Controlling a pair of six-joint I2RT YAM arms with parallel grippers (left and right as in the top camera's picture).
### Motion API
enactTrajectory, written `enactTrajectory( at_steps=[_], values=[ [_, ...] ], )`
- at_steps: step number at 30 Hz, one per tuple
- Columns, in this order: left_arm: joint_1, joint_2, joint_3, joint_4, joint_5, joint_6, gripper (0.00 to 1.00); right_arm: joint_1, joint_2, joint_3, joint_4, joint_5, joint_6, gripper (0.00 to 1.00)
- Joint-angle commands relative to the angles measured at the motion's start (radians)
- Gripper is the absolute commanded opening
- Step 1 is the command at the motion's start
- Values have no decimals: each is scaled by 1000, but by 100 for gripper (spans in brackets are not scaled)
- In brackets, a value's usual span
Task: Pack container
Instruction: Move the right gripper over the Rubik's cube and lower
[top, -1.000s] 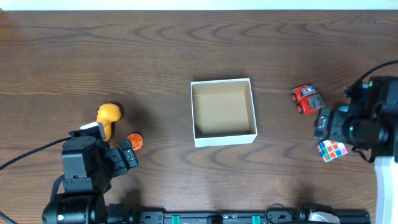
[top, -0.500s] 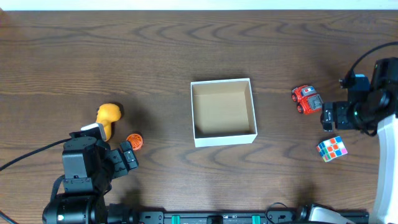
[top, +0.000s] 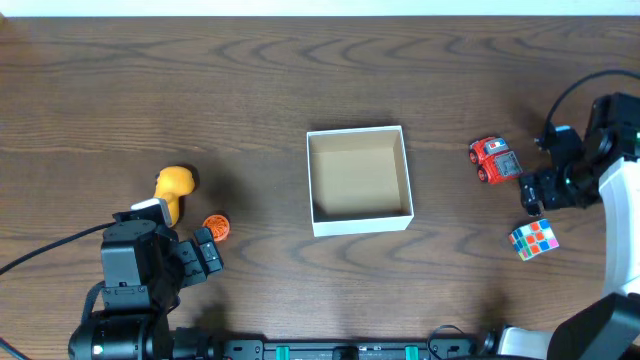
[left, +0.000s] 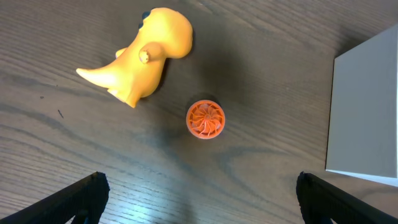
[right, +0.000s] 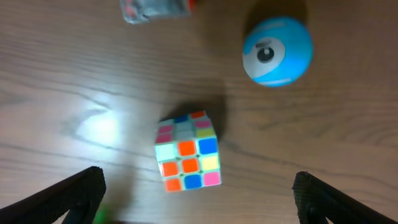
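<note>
The puzzle cube is on the table below the open fingers, so my right gripper lowers over the cube's middle (top: 534, 239) (right: 188, 155) next and then closes.
The container (top: 362, 222), a white square box with a brown inside, stands open at the table's middle; its white wall shows in the left wrist view (left: 367, 112). A yellow dinosaur toy (top: 175, 185) (left: 140, 53) and an orange disc (top: 216, 227) (left: 206, 119) lie at the left. My left gripper (top: 203, 254) (left: 199, 199) is open and empty, just short of the disc. At the right lie a red toy car (top: 494, 160) (right: 155, 9), a colourful puzzle cube (top: 534, 240) (right: 188, 149) and a blue ball (right: 277, 51). My right gripper (top: 533, 192) (right: 199, 199) is open, above the cube.
The blue ball is hidden under the right arm in the overhead view. Black cables run from both arms. The table's front edge carries a black rail (top: 360, 350).
My right gripper has moved down toward the cube, which lies uncovered in the overhead view. The left arm and all toys have stayed put.
</note>
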Motion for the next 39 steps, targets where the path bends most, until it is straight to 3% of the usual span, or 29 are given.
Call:
enactTrajectory(
  at_steps=[1,15,39],
  values=[
    [-2,2,22,0,10,-13,98,-60,7,-82,56,19,-43,99],
    [-2,2,22,1,10,-13,98,-111,7,-332,317,-45,-50,98],
    [-2,2,22,0,10,-13,98,-103,27,-422,404,-68,-49,90]
  ],
)
